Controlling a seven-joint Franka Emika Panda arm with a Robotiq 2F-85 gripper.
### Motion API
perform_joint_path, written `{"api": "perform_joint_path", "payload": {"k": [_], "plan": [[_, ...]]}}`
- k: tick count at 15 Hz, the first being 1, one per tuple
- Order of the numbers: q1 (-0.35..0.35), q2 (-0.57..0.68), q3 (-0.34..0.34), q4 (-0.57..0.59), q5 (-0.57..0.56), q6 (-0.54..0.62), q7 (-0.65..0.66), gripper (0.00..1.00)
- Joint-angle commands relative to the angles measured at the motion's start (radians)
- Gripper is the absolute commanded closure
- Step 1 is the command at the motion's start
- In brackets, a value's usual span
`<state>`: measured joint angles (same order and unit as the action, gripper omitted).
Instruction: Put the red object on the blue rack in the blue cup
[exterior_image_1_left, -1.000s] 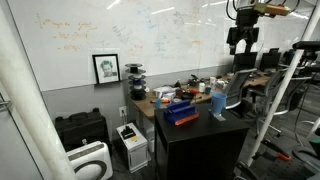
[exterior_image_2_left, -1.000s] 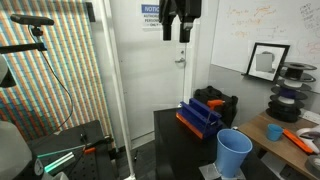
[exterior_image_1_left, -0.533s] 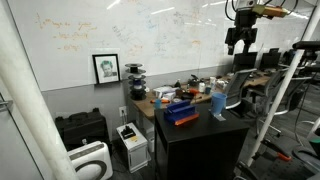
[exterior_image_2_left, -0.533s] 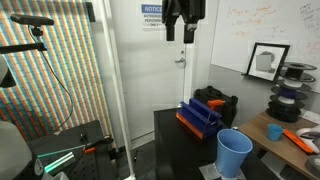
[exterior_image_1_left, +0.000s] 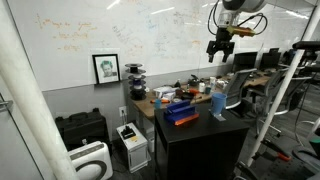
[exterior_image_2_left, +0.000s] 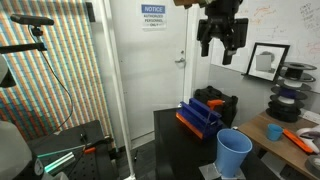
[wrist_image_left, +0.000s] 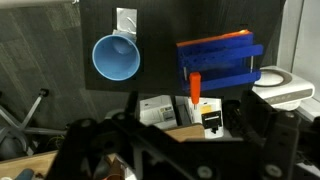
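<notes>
The red-orange object's exposed end (exterior_image_2_left: 215, 103) (wrist_image_left: 195, 87) pokes out clear of the rack's edge. My gripper will come down open around it next, from high above the table.
The deep-blue rack (exterior_image_1_left: 182, 116) lies on the black table (exterior_image_1_left: 200, 135), with the pale-blue cup (exterior_image_1_left: 218, 104) standing upright beside it. Both also show in an exterior view, the rack (exterior_image_2_left: 203, 115) and the cup (exterior_image_2_left: 234, 153). In the wrist view a thin red-orange object (wrist_image_left: 195, 87) pokes out from the edge of the rack (wrist_image_left: 220, 62), and the cup (wrist_image_left: 115, 57) shows its empty inside. My gripper (exterior_image_1_left: 221, 47) hangs high above the table, open and empty; it also shows in an exterior view (exterior_image_2_left: 222, 47).
A cluttered wooden desk (exterior_image_1_left: 160, 97) stands behind the black table, below a whiteboard with a framed picture (exterior_image_1_left: 106, 68). White boxes (wrist_image_left: 160, 108) sit on the floor beside the table. Filament spools (exterior_image_2_left: 290, 100) and a small blue cup (exterior_image_2_left: 274, 131) are on the desk.
My gripper has swung sideways high above the table and turned about its wrist. It stays open and empty. The rack, cup and red object have not moved.
</notes>
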<state>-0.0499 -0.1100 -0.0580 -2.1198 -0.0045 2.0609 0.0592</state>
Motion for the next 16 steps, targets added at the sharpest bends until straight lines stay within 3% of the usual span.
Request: {"api": "perform_joint_path", "payload": {"k": [1,5,8,15,16], "plan": [[0.009,0.217,0.005,0.177,0.097,-0.002,-0.057,0.0],[0.007,0.39,0.033,0.3,0.151,-0.041,-0.066,0.0],[0.006,0.491,0.037,0.354,0.118,-0.045,-0.051,0.0],[0.021,0.636,0.047,0.427,0.097,-0.045,-0.043,0.0],[0.026,0.648,0.048,0.43,0.091,-0.046,-0.041,0.04]]}}
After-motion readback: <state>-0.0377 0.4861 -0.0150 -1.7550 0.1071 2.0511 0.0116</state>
